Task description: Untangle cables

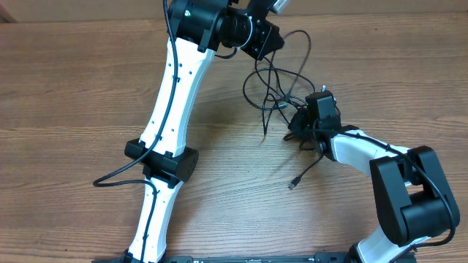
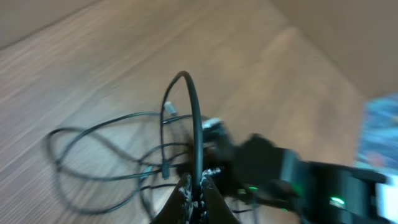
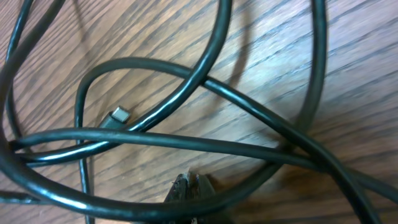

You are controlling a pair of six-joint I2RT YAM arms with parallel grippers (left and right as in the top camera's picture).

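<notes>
My left gripper should pull the cable off the tangle to bare tabletop below the gripper and to its left in the overhead view, then lower and release it.
Several thin black cables (image 1: 274, 88) lie tangled on the wooden table, with one plug end (image 1: 292, 184) trailing toward the front. My left gripper (image 1: 274, 9) is at the far edge, raised. In the left wrist view it (image 2: 198, 185) is shut on one cable (image 2: 194, 118) that arches up from the fingers. My right gripper (image 1: 298, 126) sits low at the tangle's right side. In the right wrist view its fingertips (image 3: 189, 182) are shut together against the table. Cable loops (image 3: 186, 143) and a small plug (image 3: 119, 116) lie ahead, and one cable crosses over the fingers.
The left arm (image 1: 172, 88) stretches across the table's left half with its own thick black wire (image 1: 117, 175) at the elbow. The right arm (image 1: 365, 153) lies at the right. A blue object (image 2: 379, 124) shows blurred at the left wrist view's right edge.
</notes>
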